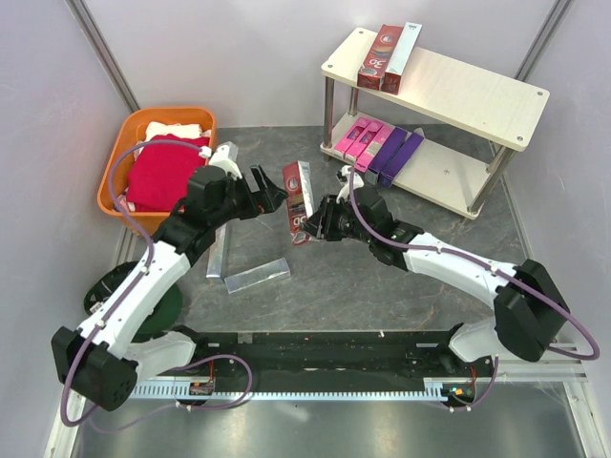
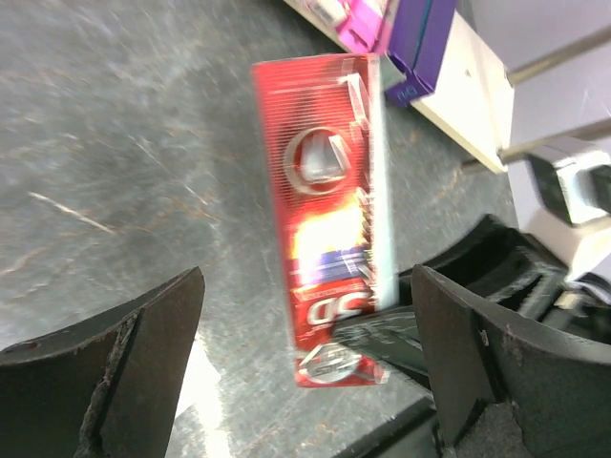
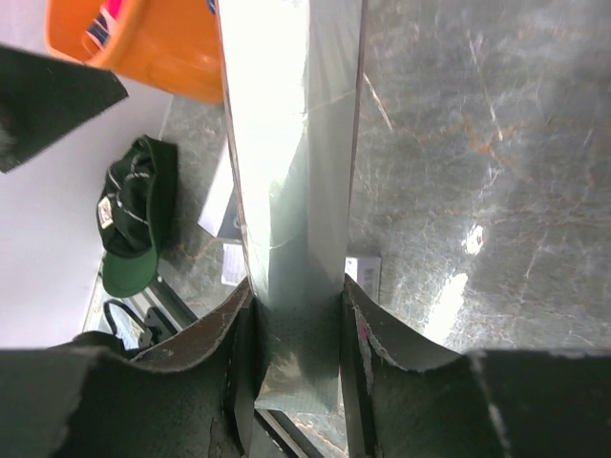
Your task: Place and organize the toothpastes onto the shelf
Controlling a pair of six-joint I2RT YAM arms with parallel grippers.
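Observation:
My right gripper moves up and outward over the shelf's top board beside the dark red cartons and releases next, since that bare spot lies above and outward of it.
My right gripper [image 1: 313, 225] is shut on the lower end of a dark red toothpaste carton [image 1: 298, 198] and holds it upright above the table. In the right wrist view its pale side [image 3: 291, 143] sits clamped between the fingers [image 3: 205, 334]. My left gripper [image 1: 270, 188] is open and empty just left of that carton, which shows between its fingers [image 2: 143, 372] in the left wrist view [image 2: 329, 219]. The shelf [image 1: 477, 91] has two dark red cartons [image 1: 384, 57] on the top board. Pink cartons [image 1: 358, 140] and purple cartons [image 1: 399, 155] lie on the lower board.
Silver-grey cartons lie on the table [image 1: 258, 275], [image 1: 219, 256] under the left arm, and another [image 1: 225, 156] lies by the orange basket [image 1: 119, 157]. The basket holds red and white cloths [image 1: 164, 170]. A dark green object [image 1: 158, 313] lies at the near left.

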